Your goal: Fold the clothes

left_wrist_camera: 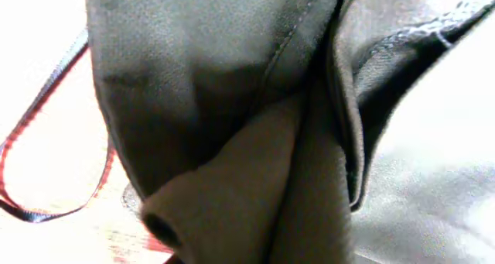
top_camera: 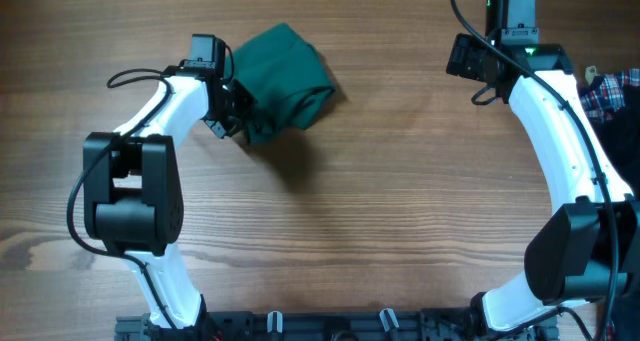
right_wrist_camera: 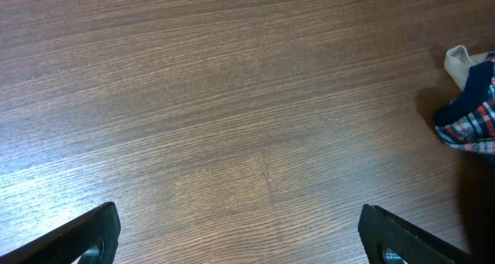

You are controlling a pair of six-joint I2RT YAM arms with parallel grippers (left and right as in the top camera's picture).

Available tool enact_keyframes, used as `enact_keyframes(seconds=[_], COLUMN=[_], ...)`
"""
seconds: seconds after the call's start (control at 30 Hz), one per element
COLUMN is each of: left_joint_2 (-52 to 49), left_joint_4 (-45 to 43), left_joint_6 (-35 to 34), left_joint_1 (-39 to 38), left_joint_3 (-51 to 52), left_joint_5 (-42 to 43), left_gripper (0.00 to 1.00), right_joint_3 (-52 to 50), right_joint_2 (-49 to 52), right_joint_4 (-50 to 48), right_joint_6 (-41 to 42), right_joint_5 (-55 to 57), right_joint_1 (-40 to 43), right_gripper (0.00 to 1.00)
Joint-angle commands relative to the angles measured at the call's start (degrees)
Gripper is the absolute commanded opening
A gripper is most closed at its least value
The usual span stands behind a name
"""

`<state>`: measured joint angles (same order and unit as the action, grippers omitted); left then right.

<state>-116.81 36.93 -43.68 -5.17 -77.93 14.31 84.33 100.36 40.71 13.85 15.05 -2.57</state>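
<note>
The robot's left gripper needs to lift the garment next, swing it to the left side in the overhead view, which lies empty, and lower to release it on bare wood.
A dark green garment is held bunched in my left gripper over the upper left of the wooden table. My left gripper is at the garment's left edge with its jaws holding the cloth. In the left wrist view dark green folds and seams fill the frame and hide the fingers. My right gripper is at the upper right, open and empty over bare wood; its two dark fingertips are spread wide.
A red, white and blue plaid garment lies at the table's right edge next to the right arm; it also shows in the right wrist view. A thin red cord loop shows left of the cloth in the left wrist view.
</note>
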Motion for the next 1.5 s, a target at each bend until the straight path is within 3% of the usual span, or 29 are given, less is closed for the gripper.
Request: enact_keyframes(seconds=[0.0, 0.1, 0.2, 0.4, 0.5, 0.67, 0.73, 0.8, 0.93, 1.03, 1.2, 1.47], left_joint_2=[-0.59, 0.31, 1.27, 4.98, 7.21, 11.5, 12.79, 13.11, 13.2, 13.2, 13.2, 12.76], left_joint_4=[-3.72, -5.27, -5.27, -5.27, -5.7, -7.56, -10.67, -13.77, -17.09, -19.71, -28.48, -29.83], left_joint_6=[9.29, 21.29, 27.06, 40.39, 47.93, 61.75, 70.95, 77.33, 87.38, 99.45, 110.53, 112.72], left_joint_1=[0.94, 0.94, 0.94, 0.96, 0.96, 0.96, 1.22, 2.32, 8.9, 15.47, 25.83, 39.91], left_joint_3=[-0.28, -4.98, -8.37, -11.08, -11.19, -12.92, -12.96, -12.96, -12.96, -12.96, -12.96, -12.96], left_joint_5=[6.51, 10.29, 9.51, -2.32, -9.64, -31.89, -42.62, -47.41, -47.43, -47.5, -46.58, -30.14], left_gripper=[0.04, 0.04, 0.04, 0.04, 0.04, 0.04, 0.04, 0.04, 0.04, 0.04, 0.04, 0.04], right_joint_3=[-0.59, -0.59, -0.59, -0.59, -0.59, -0.59, -0.59, -0.59, -0.59, -0.59, -0.59, -0.59], right_joint_2=[0.7, 0.7, 0.7, 0.7, 0.7, 0.7, 0.7, 0.7, 0.7, 0.7, 0.7, 0.7], right_joint_4=[-0.15, -0.15, -0.17, -0.15, -0.15, -0.17, -0.17, -0.15, -0.17, -0.15, -0.17, -0.17], right_joint_6=[-0.2, -0.17, -0.17, -0.17, -0.17, -0.2, -0.17, -0.17, -0.2, -0.17, -0.2, -0.17], right_joint_5=[-0.5, -0.5, -0.5, -0.5, -0.5, -0.5, -0.5, -0.5, -0.5, -0.5, -0.5, -0.5], right_joint_1=[0.17, 0.17, 0.17, 0.17, 0.17, 0.17, 0.17, 0.17, 0.17, 0.17, 0.17, 0.17], right_gripper=[1.0, 1.0, 1.0, 1.0, 1.0, 1.0, 1.0, 1.0, 1.0, 1.0, 1.0, 1.0])
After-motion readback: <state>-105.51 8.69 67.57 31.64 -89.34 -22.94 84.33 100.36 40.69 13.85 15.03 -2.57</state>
